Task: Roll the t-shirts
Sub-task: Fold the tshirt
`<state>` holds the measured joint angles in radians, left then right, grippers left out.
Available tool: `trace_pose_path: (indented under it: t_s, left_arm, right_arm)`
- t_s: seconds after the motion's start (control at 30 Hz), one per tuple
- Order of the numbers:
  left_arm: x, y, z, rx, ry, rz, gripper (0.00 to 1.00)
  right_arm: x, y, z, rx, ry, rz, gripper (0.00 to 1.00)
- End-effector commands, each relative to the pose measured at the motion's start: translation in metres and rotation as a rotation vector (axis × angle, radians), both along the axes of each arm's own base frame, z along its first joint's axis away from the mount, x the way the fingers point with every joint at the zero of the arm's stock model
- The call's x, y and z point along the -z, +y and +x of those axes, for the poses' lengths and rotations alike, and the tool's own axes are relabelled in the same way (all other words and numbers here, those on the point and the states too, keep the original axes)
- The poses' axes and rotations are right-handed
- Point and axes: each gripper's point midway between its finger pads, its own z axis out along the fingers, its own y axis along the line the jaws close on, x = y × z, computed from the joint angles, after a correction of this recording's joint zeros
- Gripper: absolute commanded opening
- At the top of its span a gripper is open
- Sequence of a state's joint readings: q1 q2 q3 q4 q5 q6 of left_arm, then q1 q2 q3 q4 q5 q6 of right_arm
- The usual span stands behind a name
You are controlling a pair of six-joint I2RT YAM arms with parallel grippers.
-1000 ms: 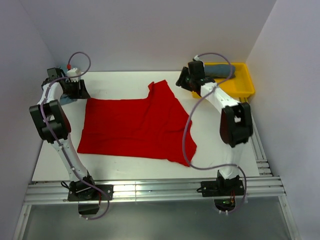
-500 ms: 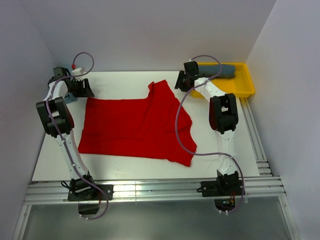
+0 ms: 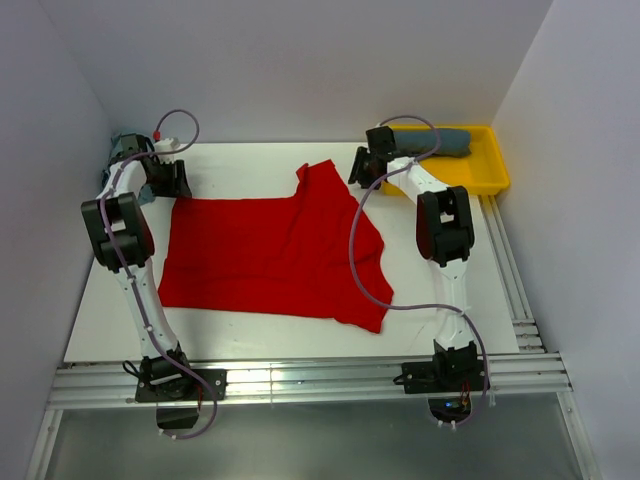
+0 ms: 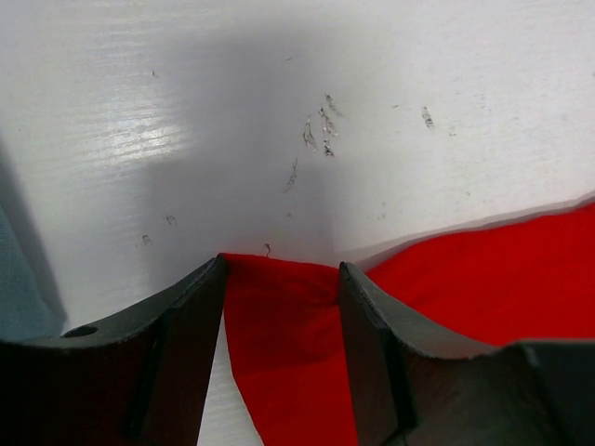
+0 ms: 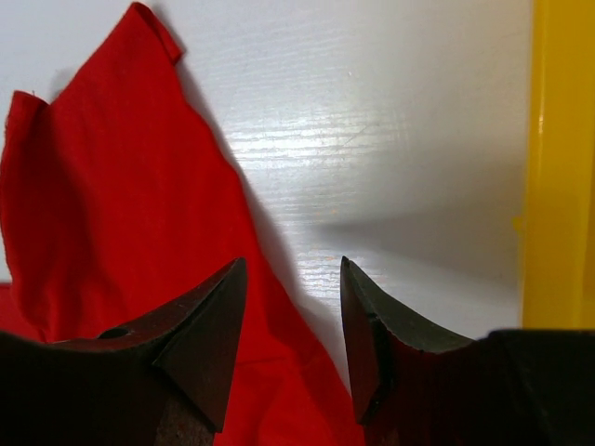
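The fingers of my left gripper stay low at the red t-shirt's far corner by the teal cloth (image 4: pixel 19 288) and close next, since they already stand either side of it.
The red t-shirt (image 3: pixel 270 250) lies spread flat on the white table, one sleeve pointing to the back. My left gripper (image 3: pixel 170 182) is at its back left corner. In the left wrist view the open jaws (image 4: pixel 281 265) stand either side of that red corner (image 4: pixel 279 316). My right gripper (image 3: pixel 364 168) is at the shirt's back right edge. In the right wrist view it (image 5: pixel 292 263) is open over the red edge (image 5: pixel 112 186). A slate-blue shirt (image 3: pixel 445 140) lies in the yellow tray (image 3: pixel 490 178). A light teal cloth (image 4: pixel 19 288) shows beside the left gripper.
The yellow tray's rim (image 5: pixel 558 167) runs close to the right of my right gripper. White walls close in the table at the back and both sides. An aluminium rail (image 3: pixel 300 382) with the arm bases runs along the near edge.
The right gripper has moved down at the shirt's back right edge. The left arm has moved down and slightly right, its gripper settling at the shirt's back left corner. The shirt lies as before.
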<state>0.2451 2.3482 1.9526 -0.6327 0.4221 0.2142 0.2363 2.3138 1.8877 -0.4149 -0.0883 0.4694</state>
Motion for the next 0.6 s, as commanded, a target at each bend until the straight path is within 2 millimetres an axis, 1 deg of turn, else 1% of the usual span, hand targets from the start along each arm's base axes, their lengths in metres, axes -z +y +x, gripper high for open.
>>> trace_pose_path:
  t_s: [0.0,0.03,0.1,0.13,0.2,0.23,0.3,0.33,0.5,0.57]
  left_arm:
    - [-0.009,0.006,0.006,-0.037,-0.011,0.038,0.57]
    - [-0.012,0.008,0.007,-0.045,-0.017,0.053,0.57]
    - [-0.013,0.009,0.006,-0.049,-0.013,0.055,0.58]
    - [-0.015,0.009,0.007,-0.048,-0.015,0.057,0.61]
    - [-0.015,0.006,0.005,-0.037,-0.003,0.043,0.62]
    - [-0.017,0.007,0.006,-0.037,-0.007,0.040,0.62]
    - [-0.011,0.003,0.005,-0.029,0.015,0.024,0.63]
    - [-0.012,0.002,0.005,-0.026,0.014,0.021,0.63]
    - [-0.009,-0.002,0.002,-0.009,0.034,-0.005,0.61]
    - [-0.006,-0.003,0.003,-0.011,0.040,0.000,0.59]
  right_arm:
    - [-0.006,0.002,0.007,-0.033,-0.015,0.000,0.52]
    - [-0.006,0.002,0.007,-0.038,-0.016,0.000,0.52]
    - [-0.006,0.004,0.007,-0.049,-0.015,0.009,0.53]
    - [-0.004,0.005,0.007,-0.052,-0.011,0.010,0.53]
    - [-0.005,0.007,0.008,-0.062,-0.008,0.016,0.53]
    - [-0.001,0.008,0.007,-0.065,0.001,0.020,0.53]
    - [-0.001,0.011,0.007,-0.075,0.004,0.028,0.53]
    - [0.000,0.012,0.007,-0.076,0.005,0.034,0.53]
    - [0.000,0.017,0.004,-0.096,0.006,0.053,0.54]
    - [0.003,0.018,0.004,-0.102,0.013,0.056,0.54]
